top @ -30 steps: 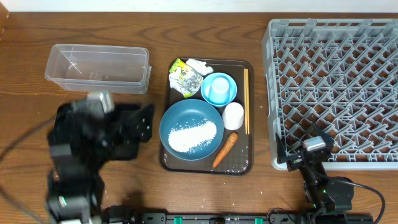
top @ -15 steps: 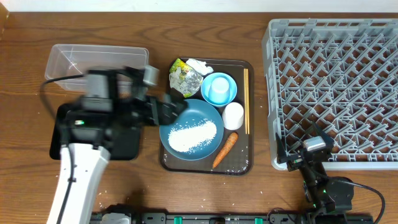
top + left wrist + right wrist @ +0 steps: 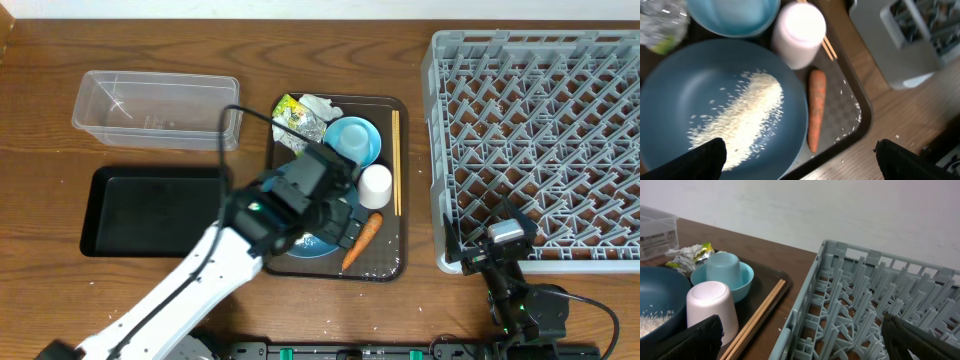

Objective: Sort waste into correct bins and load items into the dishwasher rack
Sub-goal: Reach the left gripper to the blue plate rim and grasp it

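The robot will next lower its left gripper to the large blue bowl's rim (image 3: pixel 805 124) beside the carrot, with one finger inside, because the bowl's rim is still well below the open fingers.
My left gripper (image 3: pixel 338 222) hangs open and empty low over the large blue bowl (image 3: pixel 685 95), which holds white rice (image 3: pixel 740 120). In the left wrist view the gripper (image 3: pixel 800 165) spans the bowl's rim and the orange carrot (image 3: pixel 816 110). The carrot (image 3: pixel 362 238) lies beside the bowl. The white cup (image 3: pixel 375 185) stands upside down next to the chopsticks (image 3: pixel 396 160). The light-blue cup (image 3: pixel 352 142) sits in a small blue dish. The wrapper with tissue (image 3: pixel 298 120) lies at the tray's back left. My right gripper (image 3: pixel 490 250) is open and empty by the rack's (image 3: pixel 540 130) front left corner.
All the dishes and waste sit on a brown serving tray (image 3: pixel 385 265). The black tray (image 3: pixel 150 210) lies to its left, with the clear tub (image 3: pixel 155 110) behind it. Rice grains are scattered on the serving tray and table. My left arm covers most of the bowl from overhead.
My left arm swung right, from above the black tray to over the blue bowl on the serving tray. The right arm has not moved.
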You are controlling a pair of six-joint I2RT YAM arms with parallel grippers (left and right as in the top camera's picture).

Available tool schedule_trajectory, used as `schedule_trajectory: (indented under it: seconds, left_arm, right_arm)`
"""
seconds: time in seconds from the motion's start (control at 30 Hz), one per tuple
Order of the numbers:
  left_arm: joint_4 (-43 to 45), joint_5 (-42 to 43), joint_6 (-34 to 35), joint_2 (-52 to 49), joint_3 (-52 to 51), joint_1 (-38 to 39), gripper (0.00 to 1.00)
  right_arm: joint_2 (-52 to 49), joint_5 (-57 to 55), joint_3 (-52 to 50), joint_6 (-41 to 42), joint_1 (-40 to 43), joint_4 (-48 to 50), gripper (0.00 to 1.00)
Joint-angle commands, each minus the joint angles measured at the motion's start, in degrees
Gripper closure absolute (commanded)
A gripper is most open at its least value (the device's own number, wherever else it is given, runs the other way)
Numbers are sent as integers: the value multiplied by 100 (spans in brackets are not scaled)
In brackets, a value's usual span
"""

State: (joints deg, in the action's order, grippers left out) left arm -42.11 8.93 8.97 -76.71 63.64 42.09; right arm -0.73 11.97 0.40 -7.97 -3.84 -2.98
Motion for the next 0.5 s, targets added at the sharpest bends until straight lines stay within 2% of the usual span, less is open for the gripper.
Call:
schedule_trajectory:
  seconds: [0.0,0.23,0.37,0.47]
  left_arm:
    - [24,-188,28,-387,109,203,3]
    - [177,-212,162,-1298,109,387,4]
    - [431,-431,188,-1582,109,387,17]
    - [640,-813,229,-1755,109,387,20]
  right_arm:
    - [13,9,-9,-2,-72,-24,1]
    - [13,9,-9,-2,-72,-24,1]
    - [13,9,-9,-2,-72,-24,1]
    - [13,9,-9,-2,-72,-24,1]
